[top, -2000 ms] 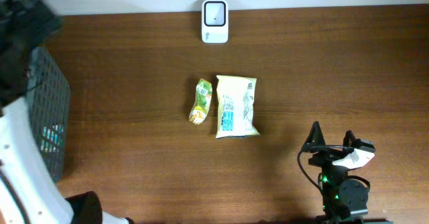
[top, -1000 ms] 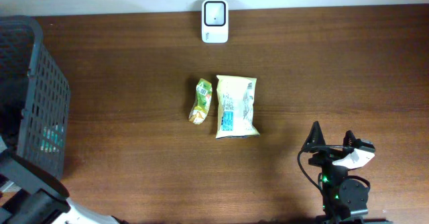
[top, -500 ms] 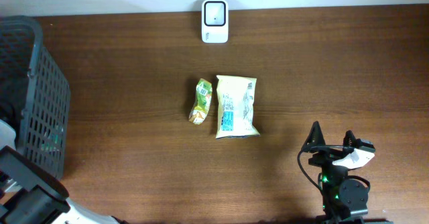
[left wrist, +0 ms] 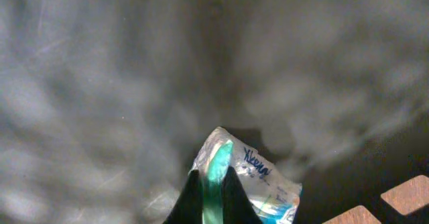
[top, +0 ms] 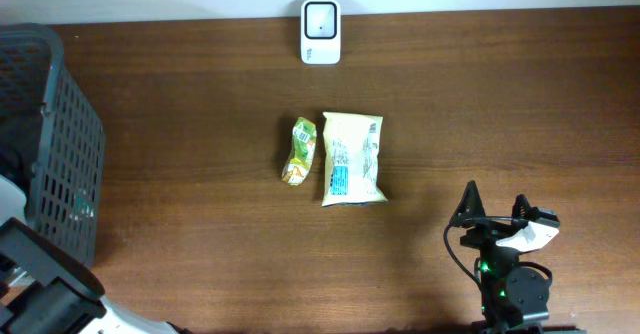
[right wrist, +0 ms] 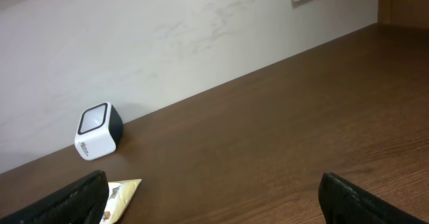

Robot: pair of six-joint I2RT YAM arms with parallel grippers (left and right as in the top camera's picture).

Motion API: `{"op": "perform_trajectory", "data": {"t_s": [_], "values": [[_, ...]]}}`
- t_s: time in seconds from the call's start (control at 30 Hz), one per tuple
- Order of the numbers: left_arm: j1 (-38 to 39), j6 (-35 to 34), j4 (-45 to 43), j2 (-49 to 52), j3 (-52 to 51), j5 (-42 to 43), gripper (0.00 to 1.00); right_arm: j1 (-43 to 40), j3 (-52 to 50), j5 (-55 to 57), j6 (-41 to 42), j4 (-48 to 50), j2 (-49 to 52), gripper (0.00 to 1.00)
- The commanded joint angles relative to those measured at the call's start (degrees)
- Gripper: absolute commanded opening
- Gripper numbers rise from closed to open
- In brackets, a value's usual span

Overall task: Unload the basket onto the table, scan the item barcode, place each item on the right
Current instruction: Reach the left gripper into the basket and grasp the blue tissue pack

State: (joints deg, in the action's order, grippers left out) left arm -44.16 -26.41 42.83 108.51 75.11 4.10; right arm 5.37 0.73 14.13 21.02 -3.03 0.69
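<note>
The left gripper will rise over the mesh basket's side next, then come down beside the small green packet.
In the left wrist view my left gripper (left wrist: 211, 178) is shut on the edge of a clear packet (left wrist: 258, 177) with teal and blue print, pinched between the two dark fingers. Around it is a dim grey blur, with mesh holes at the lower right. The white barcode scanner (top: 320, 31) stands at the table's far edge, also seen as the scanner (right wrist: 98, 131) against the wall. My right gripper (top: 495, 204) rests open at the front right, fingers (right wrist: 79, 196) spread wide over bare wood. Overhead, the left gripper itself is hidden.
A dark mesh basket (top: 60, 124) stands at the left edge, a teal patch showing through its wall. A small green packet (top: 299, 151) and a yellow-white snack bag (top: 352, 159) lie mid-table. Part of the left arm (top: 45, 289) fills the bottom left corner.
The left arm has swung from over the basket's top left down to the bottom left corner. The teal patch seen through the basket wall has shrunk. The right arm has not moved.
</note>
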Motion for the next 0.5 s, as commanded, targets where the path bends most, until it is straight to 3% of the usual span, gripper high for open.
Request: {"op": "perform_trajectory", "data": {"t_s": [0.0, 0.27, 0.47], "values": [[-0.15, 0.17, 0.9, 1.05, -0.15, 0.74, 0.0, 0.35, -0.42, 1.09, 0.07, -0.24, -0.33, 0.99], [-0.17, 0.39, 4.76, -4.94, 10.75, 4.98, 0.0, 0.35, -0.42, 1.09, 0.07, -0.24, -0.33, 0.99], [-0.09, 0.37, 8.37, -17.09, 25.33, 7.56, 0.0, 0.35, -0.42, 1.09, 0.07, -0.24, -0.33, 0.99]]}}
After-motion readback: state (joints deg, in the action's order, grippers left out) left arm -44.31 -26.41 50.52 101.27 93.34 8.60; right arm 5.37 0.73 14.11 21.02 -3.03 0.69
